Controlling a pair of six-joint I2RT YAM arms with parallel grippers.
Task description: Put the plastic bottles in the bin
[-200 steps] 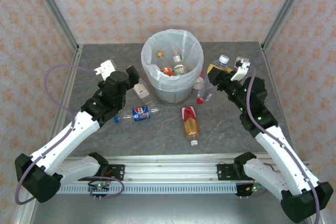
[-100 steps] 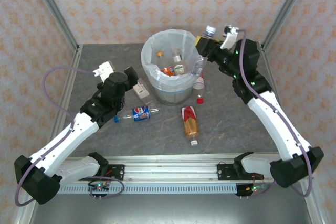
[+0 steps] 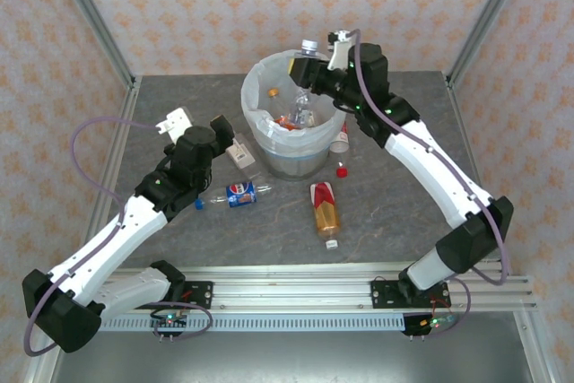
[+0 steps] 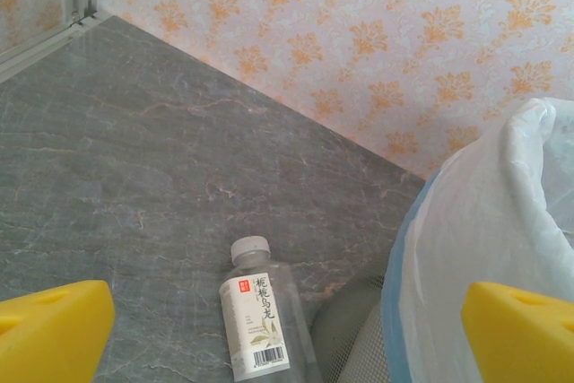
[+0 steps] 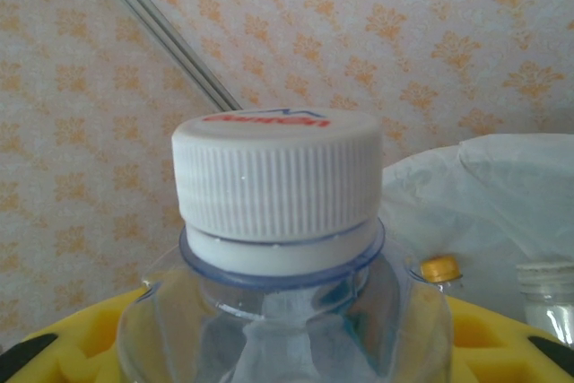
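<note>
Next, my right gripper lowers into the bin toward the yellow-capped bottle and releases the clear white-capped bottle there. The bin's opening (image 3: 276, 101) (image 5: 475, 230) lies below that gripper.
The bin (image 3: 260, 136), a grey bucket lined with a white bag (image 5: 489, 181), stands at the back middle with several plastic bottles (image 3: 289, 120) inside. My right gripper (image 3: 307, 72) is shut on a clear white-capped bottle (image 5: 276, 177), held upright above the bin's far rim. My left gripper (image 3: 230, 134) hangs open left of the bin, over a white-labelled bottle (image 4: 260, 320) lying between its yellow fingertips (image 4: 49, 329). On the table lie a blue-labelled bottle (image 3: 240, 193), an amber bottle (image 3: 326, 208), and a small one (image 3: 341, 138) against the bin's right side.
The red cap (image 3: 342, 169) right of the bin is on the small bottle lying there. Patterned walls and metal corner posts (image 3: 90, 15) close in the back and sides. A rail (image 3: 287, 298) runs along the near edge.
My right arm has swung left and up, carrying the clear bottle from beside the bin's right side to above its opening. The left arm has barely moved.
</note>
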